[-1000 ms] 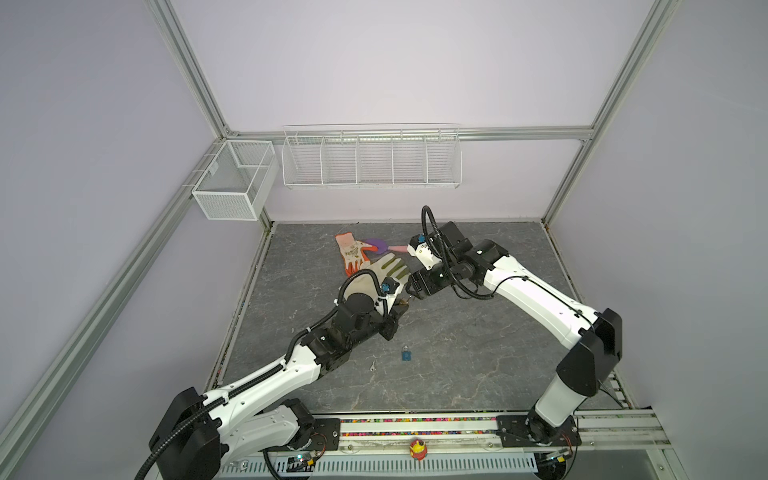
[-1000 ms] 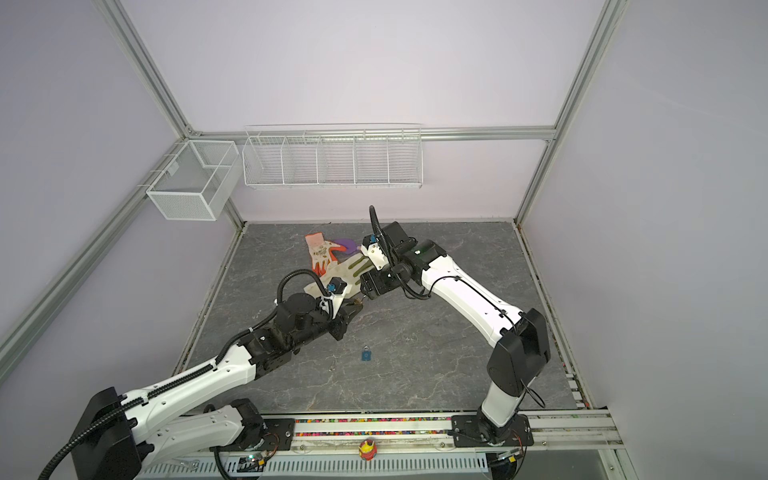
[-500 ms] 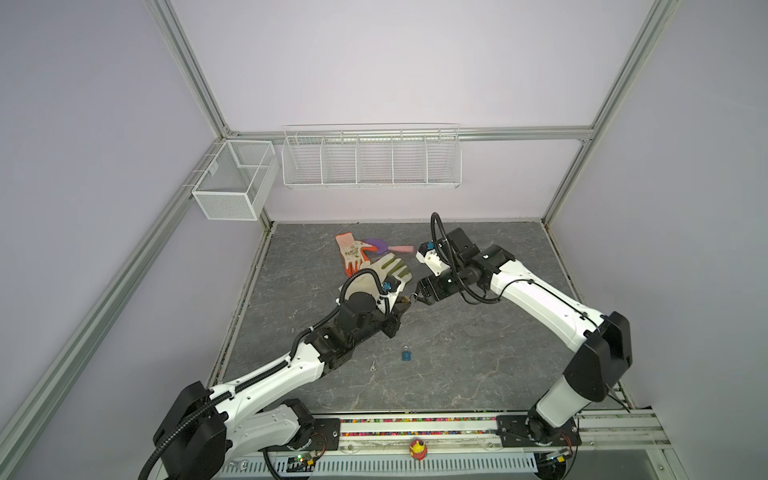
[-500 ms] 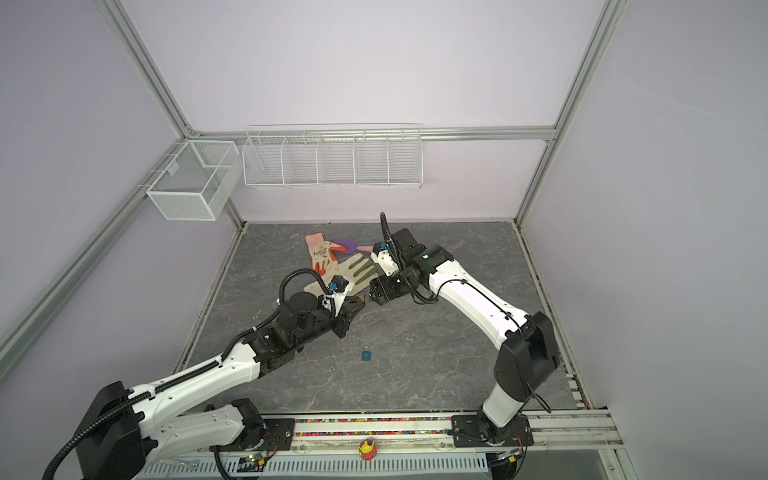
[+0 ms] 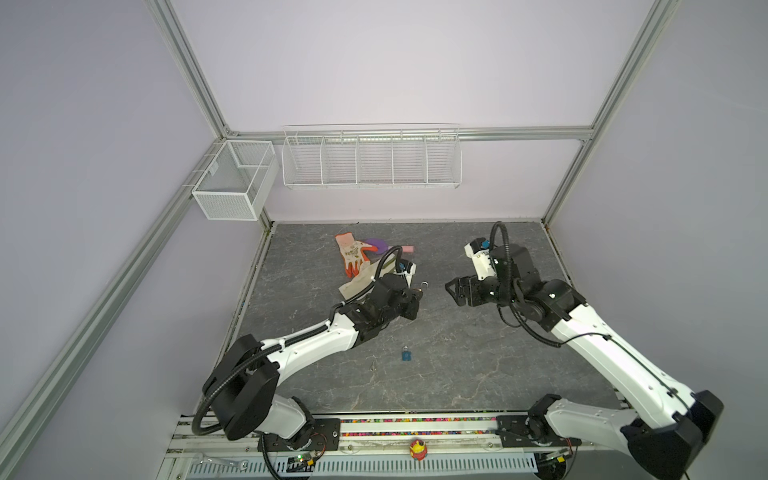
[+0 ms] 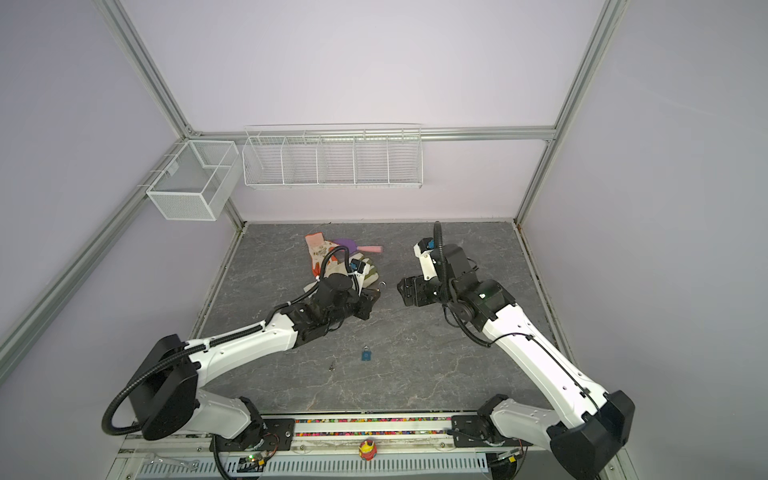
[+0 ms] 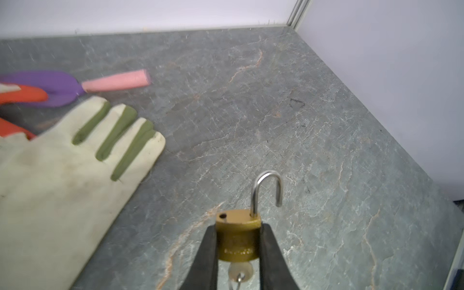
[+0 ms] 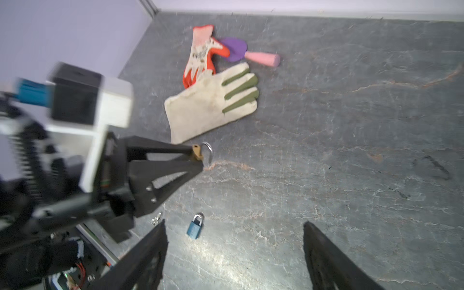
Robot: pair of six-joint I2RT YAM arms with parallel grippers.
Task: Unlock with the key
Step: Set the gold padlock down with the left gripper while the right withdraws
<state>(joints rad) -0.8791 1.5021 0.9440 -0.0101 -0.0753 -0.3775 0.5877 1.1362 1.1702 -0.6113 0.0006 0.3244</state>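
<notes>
My left gripper tilts down, lowers to the bare floor below it and lets go of the padlock next, since the padlock's shackle already stands open.
A small brass padlock (image 7: 238, 236) is clamped between the fingers of my left gripper (image 7: 238, 227), held above the floor. Its steel shackle (image 7: 267, 190) stands sprung open, one leg out of the body. A key (image 7: 239, 272) with a wire ring sits in the lock's underside, between the fingers. In both top views the left gripper (image 5: 415, 297) (image 6: 372, 297) is at mid-floor. My right gripper (image 5: 453, 291) (image 6: 404, 293) hangs a short way to its right, facing it, open and empty (image 8: 234, 223).
A blue padlock (image 5: 406, 355) (image 8: 194, 227) lies shut on the floor nearer the front, with a small loose key (image 5: 372, 365) beside it. A cream glove (image 8: 208, 105), an orange glove (image 5: 352, 253) and a purple-pink trowel (image 5: 386, 246) lie behind the left gripper. Wire baskets (image 5: 370, 158) hang on the back wall.
My right gripper has drawn back to the right, away from the left gripper and the brass padlock, and its jaws have widened. The left arm has also shifted a little.
</notes>
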